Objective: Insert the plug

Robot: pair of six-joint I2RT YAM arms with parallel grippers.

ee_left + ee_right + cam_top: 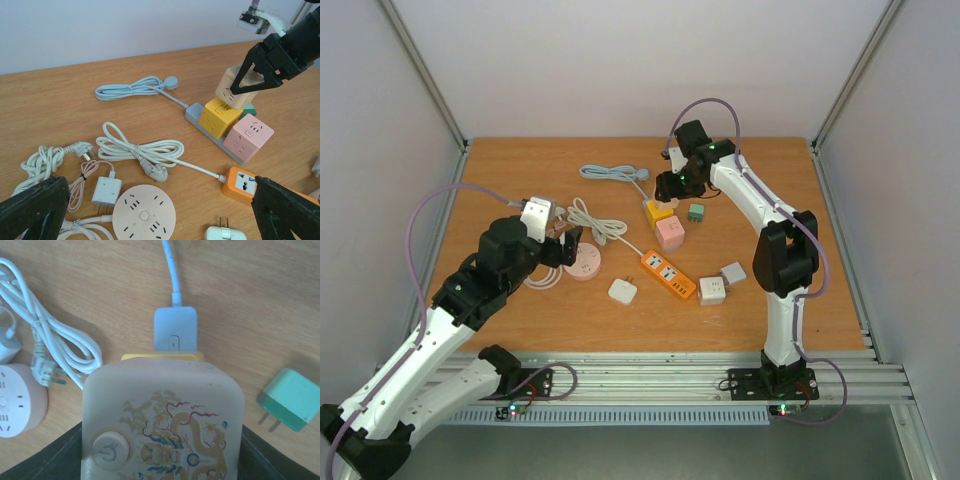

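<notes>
The beige cube sits tilted over the yellow cube, so I should turn my right gripper upright, lower it onto the yellow cube's top [657, 210] [162, 356] and release.
My right gripper [672, 184] is shut on a beige cube socket with a dragon print [162, 420]. It holds the cube just above the yellow cube [658, 211] on the grey power strip [199, 119], and whether they touch cannot be told. In the left wrist view the beige cube [234, 88] sits tilted over the yellow cube [220, 116], next to a pink cube [248, 136]. The strip's grey end [174, 329] shows beyond the yellow cube's edge [162, 357]. My left gripper [565, 243] is open and empty, above a round pink socket [143, 215].
An orange power strip [667, 274] lies mid-table, its white cable coiled [140, 150] beside the round socket. A green plug [290, 399], a white charger [106, 190], a white adapter [623, 290] and two white cubes [713, 290] lie around. A blue-grey cable [610, 173] lies at the back.
</notes>
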